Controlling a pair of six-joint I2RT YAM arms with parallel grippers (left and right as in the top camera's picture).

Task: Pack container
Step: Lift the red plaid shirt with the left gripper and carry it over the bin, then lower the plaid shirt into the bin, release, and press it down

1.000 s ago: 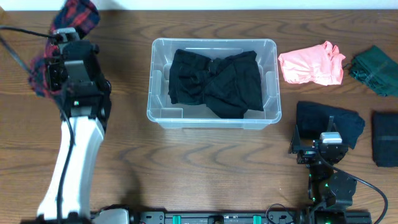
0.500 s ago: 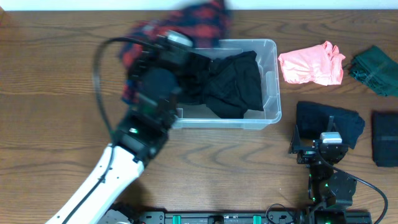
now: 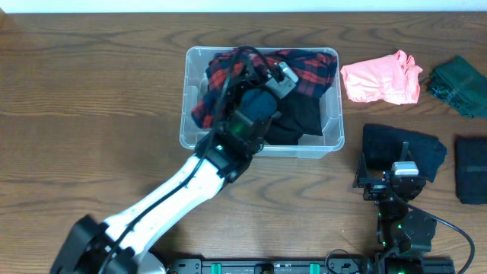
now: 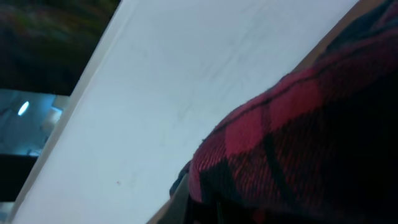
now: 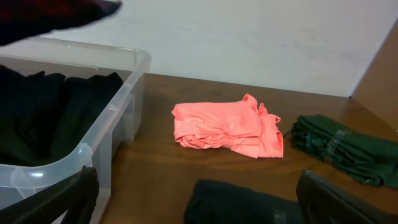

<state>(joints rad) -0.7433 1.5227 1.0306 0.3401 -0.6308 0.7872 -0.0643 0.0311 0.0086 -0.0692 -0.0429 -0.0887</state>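
My left gripper will next lower the red plaid garment (image 3: 217,72), which is still above the rim of the tub, onto the black garment in the tub (image 3: 299,119) and let go, since the black garment is below my left gripper.
The clear plastic container (image 3: 333,122) stands at the table's back middle, with a black garment (image 3: 300,116) inside. My left arm reaches over it from the front left. My left gripper (image 3: 275,76) is above the tub's back half, shut on a red plaid garment (image 3: 217,72) that drapes across the tub's back. In the left wrist view the plaid cloth (image 4: 298,143) covers the fingers. My right gripper (image 3: 396,173) is open and empty at the front right, over a dark navy garment (image 3: 407,146). The tub's corner also shows in the right wrist view (image 5: 127,74).
A pink garment (image 3: 380,78) lies right of the tub, also in the right wrist view (image 5: 227,127). A folded green garment (image 3: 460,85) is at the back right. Another dark garment (image 3: 472,169) lies at the right edge. A white wall runs behind the table.
My left arm has swung from the table's far left to the right, carrying the red plaid garment over the container. The right arm has not moved.
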